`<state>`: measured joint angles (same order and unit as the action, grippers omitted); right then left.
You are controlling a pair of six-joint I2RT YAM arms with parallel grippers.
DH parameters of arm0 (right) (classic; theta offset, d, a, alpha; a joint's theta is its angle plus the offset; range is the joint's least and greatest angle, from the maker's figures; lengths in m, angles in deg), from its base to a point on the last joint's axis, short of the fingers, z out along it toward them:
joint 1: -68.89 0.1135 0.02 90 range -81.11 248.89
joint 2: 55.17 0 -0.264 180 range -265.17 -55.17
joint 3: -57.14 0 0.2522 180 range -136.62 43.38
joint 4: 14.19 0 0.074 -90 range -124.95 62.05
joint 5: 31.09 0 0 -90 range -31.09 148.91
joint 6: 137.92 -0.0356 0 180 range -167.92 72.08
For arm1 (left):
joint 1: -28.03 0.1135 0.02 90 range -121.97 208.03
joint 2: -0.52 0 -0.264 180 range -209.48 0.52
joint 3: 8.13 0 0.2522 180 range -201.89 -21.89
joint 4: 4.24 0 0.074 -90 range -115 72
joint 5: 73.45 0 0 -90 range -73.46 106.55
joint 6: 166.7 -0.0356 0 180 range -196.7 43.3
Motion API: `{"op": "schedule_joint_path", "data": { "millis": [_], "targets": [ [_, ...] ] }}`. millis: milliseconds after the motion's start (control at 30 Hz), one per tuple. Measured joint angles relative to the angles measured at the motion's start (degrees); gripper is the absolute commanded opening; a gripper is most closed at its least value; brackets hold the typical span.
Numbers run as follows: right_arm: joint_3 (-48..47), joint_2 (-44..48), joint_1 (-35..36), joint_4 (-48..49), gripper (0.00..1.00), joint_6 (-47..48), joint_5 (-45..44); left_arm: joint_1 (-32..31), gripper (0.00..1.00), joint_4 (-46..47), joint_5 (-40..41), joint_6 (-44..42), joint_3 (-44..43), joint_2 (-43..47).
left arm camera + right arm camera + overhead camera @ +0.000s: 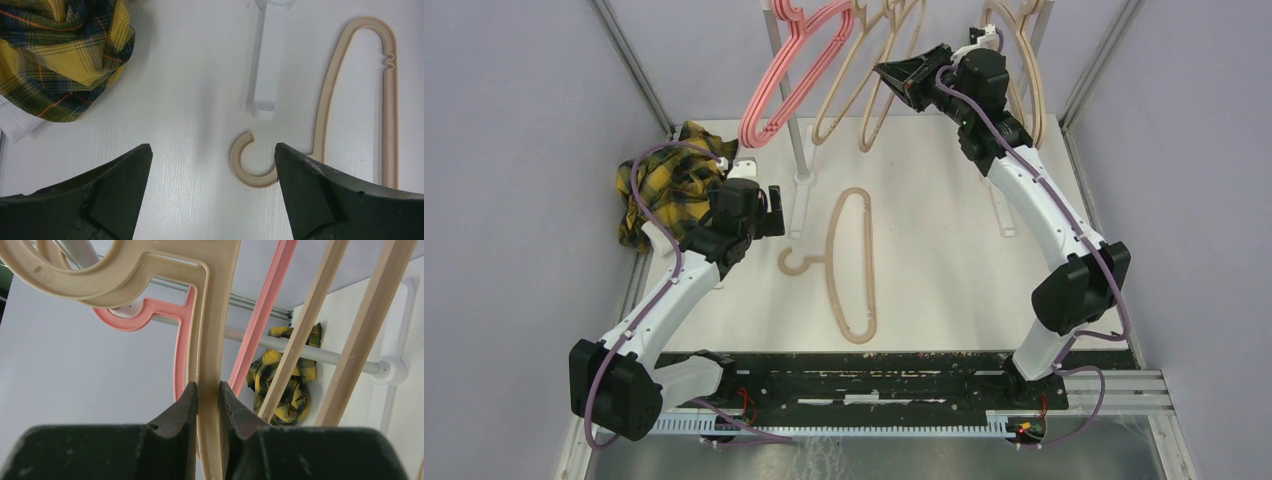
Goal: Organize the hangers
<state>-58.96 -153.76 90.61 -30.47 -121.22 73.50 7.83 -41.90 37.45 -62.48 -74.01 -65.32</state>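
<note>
The held beige hanger slides with my right gripper along the rack's bar toward the pink hangers next, closer to its beige neighbor [862, 24] [172, 272]. A gap separates them.
A beige hanger [854, 265] lies flat on the white table, its hook pointing left. My left gripper [769, 212] is open and empty just above the table. In the left wrist view the hook [250, 167] lies between the jaws, close to the right finger [320, 195]. Pink hangers [784, 80] and beige hangers [864, 90] hang from the rack rail at the back. My right gripper [894, 75] is raised at the rail and shut on the shoulder of a hanging beige hanger [215, 340]. Pink hangers hang to the left of it.
A yellow-black plaid cloth [669, 180] is heaped at the table's back left, beside my left arm. The rack's white post and foot [801, 175] stand just behind the lying hanger. The rack's post [300, 347] runs across the right wrist view. Grey walls enclose the table.
</note>
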Motion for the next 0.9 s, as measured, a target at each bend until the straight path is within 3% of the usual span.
{"op": "schedule_joint_path", "data": {
  "millis": [433,500,700,900],
  "targets": [
    [-6.49,-5.53,6.40,-1.75,0.23,1.97,-1.33,0.00,0.99,-0.02,0.02,0.00,0.00,0.02],
    [-6.49,-5.53,6.43,-1.77,0.30,2.05,-1.55,0.00,0.99,-0.02,0.02,0.00,0.00,0.11],
    [-5.60,-5.51,6.71,-4.61,0.64,4.20,-1.11,0.00,0.99,-0.02,0.04,0.00,0.00,0.22],
    [-1.86,-3.21,7.13,-9.81,0.81,9.49,-2.89,0.00,0.99,-0.02,0.04,0.00,0.00,0.28]
  ]
}}
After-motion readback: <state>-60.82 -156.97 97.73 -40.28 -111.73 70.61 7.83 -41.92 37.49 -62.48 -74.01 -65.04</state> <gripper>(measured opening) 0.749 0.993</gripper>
